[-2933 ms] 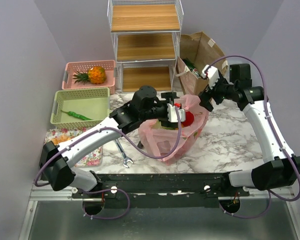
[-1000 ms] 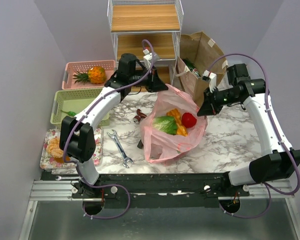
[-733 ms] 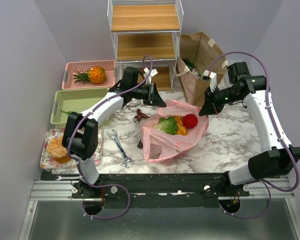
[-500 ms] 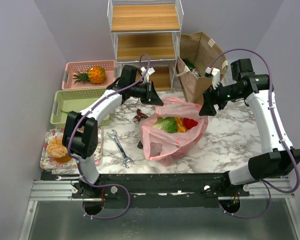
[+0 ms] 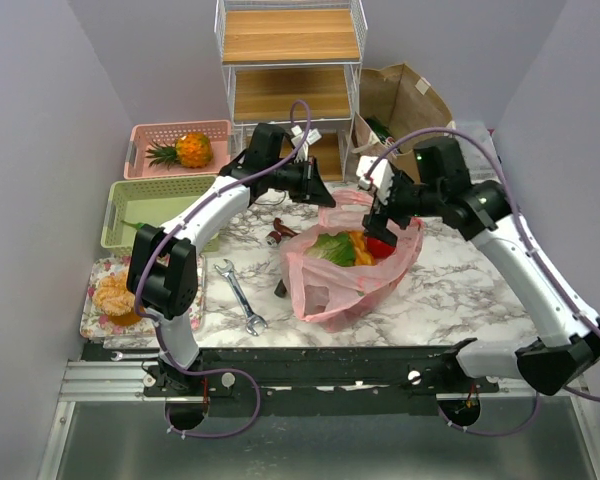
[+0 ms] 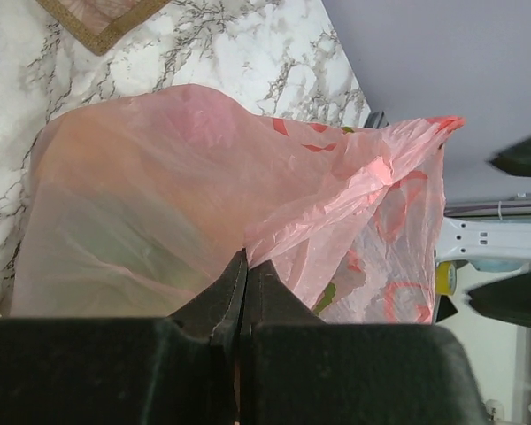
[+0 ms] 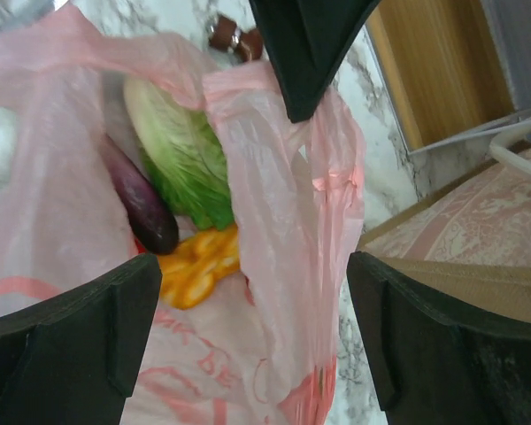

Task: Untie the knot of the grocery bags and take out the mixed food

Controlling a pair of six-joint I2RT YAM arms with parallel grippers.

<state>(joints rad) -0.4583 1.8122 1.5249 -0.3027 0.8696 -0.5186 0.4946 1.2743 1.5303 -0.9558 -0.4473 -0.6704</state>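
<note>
The robot's right gripper will next move well lower at the bag's opening and close its fingers on the bag's gathered pink fold (image 5: 368, 210) (image 7: 283, 279), which is still below them.
The pink plastic bag (image 5: 348, 275) lies in the middle of the marble table with its mouth open; no knot shows. Inside are pale-green lettuce (image 7: 181, 150), a purple eggplant (image 7: 143, 209), orange pieces (image 7: 195, 262) and a red round vegetable (image 5: 380, 247). My left gripper (image 5: 324, 196) is shut on the bag's far rim, pinching the pink film (image 6: 242, 262). My right gripper (image 7: 257, 345) hangs open over the mouth with a fold of the rim below its spread fingers, touching neither. The brown paper bag (image 5: 408, 105) stands at the back right.
A wire shelf with wooden boards (image 5: 290, 80) stands at the back. At the left are a pink basket (image 5: 145, 135) holding a pineapple, a green basket (image 5: 165, 212) and a floral tray (image 5: 110, 270). A wrench (image 5: 242, 298) lies left of the pink bag.
My right gripper has opened, let go of the bag's right edge and swung left over the mouth. My left gripper has lowered the far rim, still shut on it.
</note>
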